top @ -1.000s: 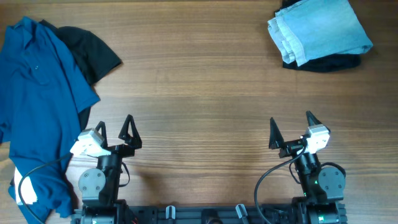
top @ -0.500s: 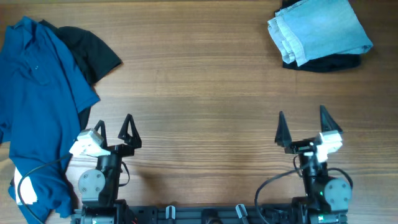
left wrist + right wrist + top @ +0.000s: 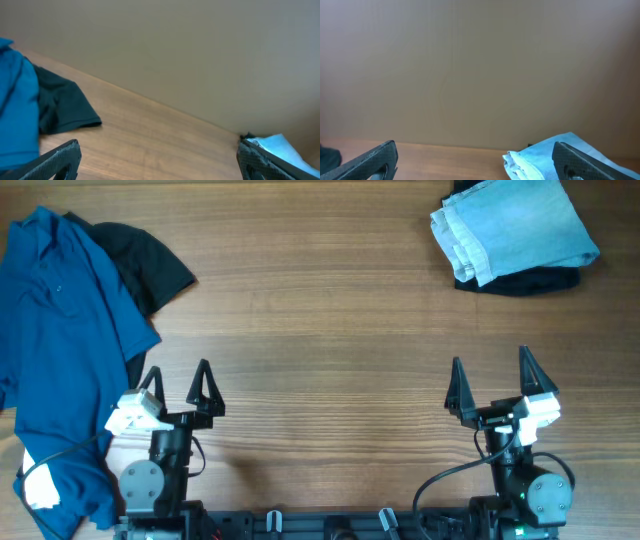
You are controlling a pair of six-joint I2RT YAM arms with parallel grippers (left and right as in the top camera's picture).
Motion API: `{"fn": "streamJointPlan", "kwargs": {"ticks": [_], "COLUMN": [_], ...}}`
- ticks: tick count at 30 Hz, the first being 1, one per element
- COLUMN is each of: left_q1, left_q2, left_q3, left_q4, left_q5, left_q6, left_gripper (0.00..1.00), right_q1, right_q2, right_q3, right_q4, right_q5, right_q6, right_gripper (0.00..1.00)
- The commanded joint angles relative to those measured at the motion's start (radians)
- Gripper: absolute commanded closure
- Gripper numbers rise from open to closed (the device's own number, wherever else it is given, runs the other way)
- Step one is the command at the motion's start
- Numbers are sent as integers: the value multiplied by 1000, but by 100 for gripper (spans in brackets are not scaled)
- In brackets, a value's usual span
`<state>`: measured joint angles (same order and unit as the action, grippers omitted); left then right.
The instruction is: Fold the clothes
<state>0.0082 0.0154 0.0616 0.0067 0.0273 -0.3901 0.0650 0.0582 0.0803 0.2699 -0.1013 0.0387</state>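
Observation:
My left gripper reaches over next, outward and to its left in the overhead view. It then tilts down and closes on the shirt's edge by the black garment.
A large deep-blue collared shirt point(image 3: 60, 330) lies spread and rumpled at the table's left edge; it also shows in the left wrist view point(image 3: 15, 115). A black garment point(image 3: 150, 265) lies partly under it, seen too in the left wrist view point(image 3: 65, 107). A white bit of cloth point(image 3: 40, 485) shows at the shirt's lower end. My left gripper point(image 3: 178, 380) is open and empty, just right of the shirt. My right gripper point(image 3: 490, 375) is open and empty near the front right.
A folded light-blue garment point(image 3: 515, 228) rests on a folded black one point(image 3: 530, 280) at the back right corner; it shows in the right wrist view point(image 3: 540, 155). Both arm bases stand at the table's front edge. A black cable point(image 3: 60, 455) lies over the shirt.
My right gripper has swung right and turned straight forward. My left gripper has shifted slightly left. The clothes have not moved.

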Motion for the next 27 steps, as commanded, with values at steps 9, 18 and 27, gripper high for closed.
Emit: {"fn": "streamJointPlan", "kwargs": {"ticks": [9,18,27], "left_q1": [-4,5,38], "left_q2": [346,898,1410], "left_q3": [502,1022,1518], "left_q4": [-265,-655,-958], "left_q5": [-78,-71,3], "left_q6": [126,126,162], "left_gripper": [0,0,0], "right_q1": [4,4,4], "right_q2": [548,1054,1405], "right_q3": [519,1064,1394], "right_q4": [-151,-642,-1036], "right_q5": [-199,-327,-349], "right_q6": [-148,-148,-181], "right_gripper": [0,0,0]}}
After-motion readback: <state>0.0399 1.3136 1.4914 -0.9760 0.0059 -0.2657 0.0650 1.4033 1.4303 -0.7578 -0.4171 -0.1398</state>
